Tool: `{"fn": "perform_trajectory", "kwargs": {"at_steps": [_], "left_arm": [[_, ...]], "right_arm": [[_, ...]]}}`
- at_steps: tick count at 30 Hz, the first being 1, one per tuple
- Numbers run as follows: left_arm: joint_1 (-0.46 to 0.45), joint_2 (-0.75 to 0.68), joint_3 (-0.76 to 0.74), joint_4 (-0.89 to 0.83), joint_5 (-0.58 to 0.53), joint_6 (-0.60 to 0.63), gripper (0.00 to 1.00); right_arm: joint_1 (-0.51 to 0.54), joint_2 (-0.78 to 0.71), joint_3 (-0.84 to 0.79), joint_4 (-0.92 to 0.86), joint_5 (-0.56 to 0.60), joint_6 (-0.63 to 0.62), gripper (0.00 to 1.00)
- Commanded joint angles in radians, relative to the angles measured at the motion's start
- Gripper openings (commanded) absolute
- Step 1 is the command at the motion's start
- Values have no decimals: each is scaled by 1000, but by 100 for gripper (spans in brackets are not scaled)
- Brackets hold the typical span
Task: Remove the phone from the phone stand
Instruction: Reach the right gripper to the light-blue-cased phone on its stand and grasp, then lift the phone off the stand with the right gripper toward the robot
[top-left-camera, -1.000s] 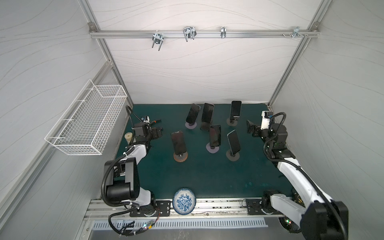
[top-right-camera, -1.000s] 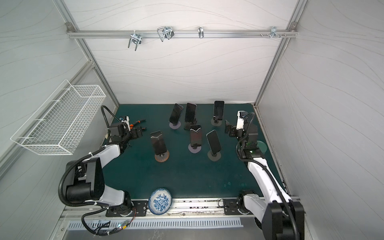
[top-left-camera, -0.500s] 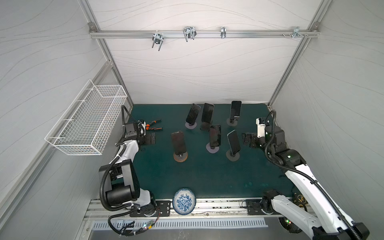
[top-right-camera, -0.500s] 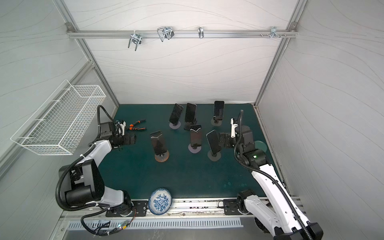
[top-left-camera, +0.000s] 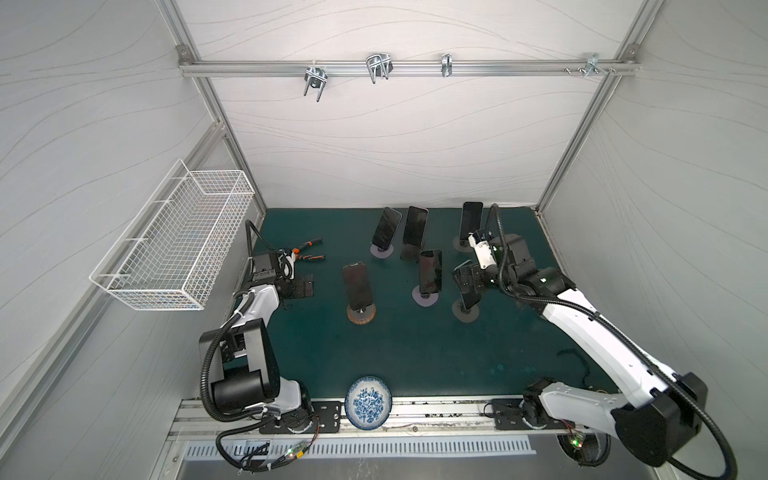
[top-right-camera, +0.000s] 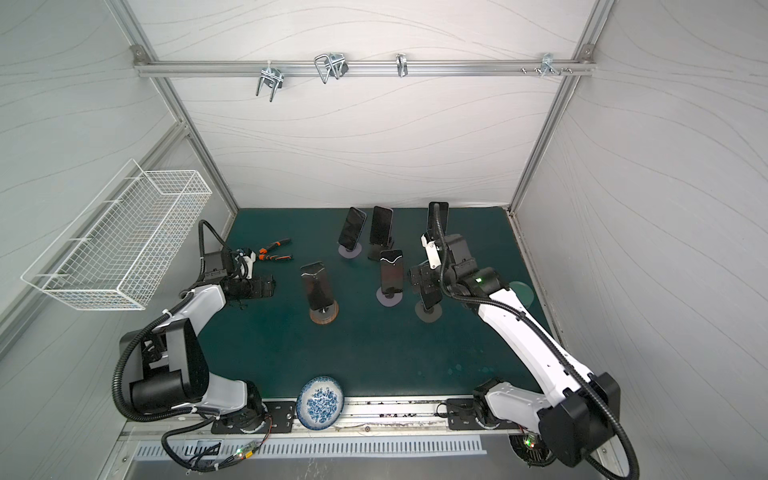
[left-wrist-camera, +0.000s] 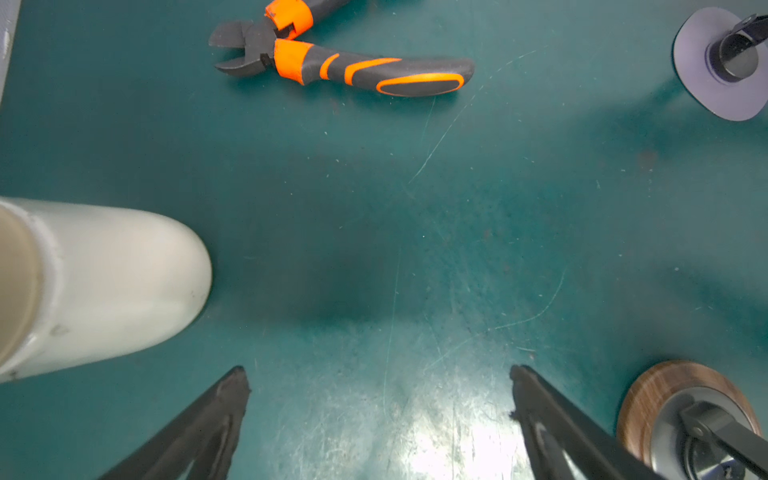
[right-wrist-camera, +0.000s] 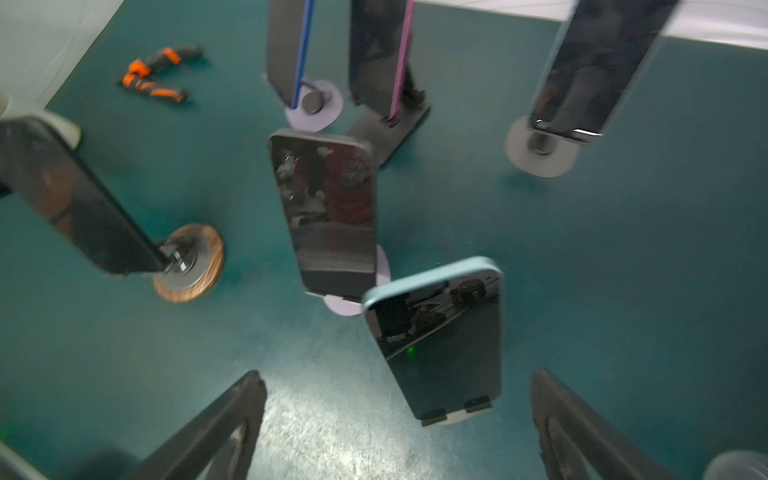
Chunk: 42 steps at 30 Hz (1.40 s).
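I should lower my right gripper's open fingers past the phone's side edges and close clear of the stand's clips, as the light blue phone's upper end (right-wrist-camera: 439, 300) is below.
Several dark phones lean on stands on the green mat. The front right one, a light blue cased phone (right-wrist-camera: 440, 345), rests on a grey round phone stand (top-left-camera: 465, 312) (top-right-camera: 428, 312). My right gripper (top-left-camera: 467, 280) (top-right-camera: 422, 280) (right-wrist-camera: 397, 380) hovers just above and behind it, open, the phone lying between the spread fingers without contact. In both top views the gripper covers most of that phone. My left gripper (top-left-camera: 301, 286) (top-right-camera: 264, 286) (left-wrist-camera: 379, 372) is open and empty, low over bare mat at the left.
Other phones: middle (top-left-camera: 430, 272), front left on a wooden base (top-left-camera: 360, 318), three at the back (top-left-camera: 415, 232). Orange-black pliers (left-wrist-camera: 345, 66) and a white cylinder (left-wrist-camera: 104, 282) lie near the left gripper. A blue-patterned plate (top-left-camera: 368, 402) sits at the front edge, a wire basket (top-left-camera: 174, 245) on the left wall.
My right gripper has swung left from the mat's right edge to over the front right phone. The left gripper has shifted slightly toward the front. Both stayed open.
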<state>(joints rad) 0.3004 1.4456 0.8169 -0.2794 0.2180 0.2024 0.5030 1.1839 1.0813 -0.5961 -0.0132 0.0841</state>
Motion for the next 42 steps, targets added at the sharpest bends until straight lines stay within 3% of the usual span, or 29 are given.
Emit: {"fn": "perform_trajectory", "kwargs": {"at_steps": [1, 5, 12, 19, 27, 31, 36, 42], "left_arm": [[6, 4, 34, 20, 6, 15, 100], [6, -1, 30, 23, 9, 17, 100], [6, -7, 27, 26, 8, 17, 100], [6, -13, 19, 29, 3, 17, 100], [6, 6, 35, 15, 2, 18, 100], [5, 11, 41, 12, -6, 18, 100], [5, 12, 42, 6, -4, 27, 100], [6, 10, 38, 11, -5, 25, 100]], "right_arm": [[-69, 3, 41, -57, -166, -121, 99], [-130, 23, 39, -52, -220, -197, 99], [-130, 137, 62, -14, -249, -284, 99], [-129, 228, 110, -20, -200, -366, 99], [-143, 307, 109, 17, -265, -445, 99], [-144, 320, 115, 19, -291, -456, 90], [-144, 300, 87, 51, -213, -443, 80], [-142, 294, 102, 27, -224, -421, 73]]}}
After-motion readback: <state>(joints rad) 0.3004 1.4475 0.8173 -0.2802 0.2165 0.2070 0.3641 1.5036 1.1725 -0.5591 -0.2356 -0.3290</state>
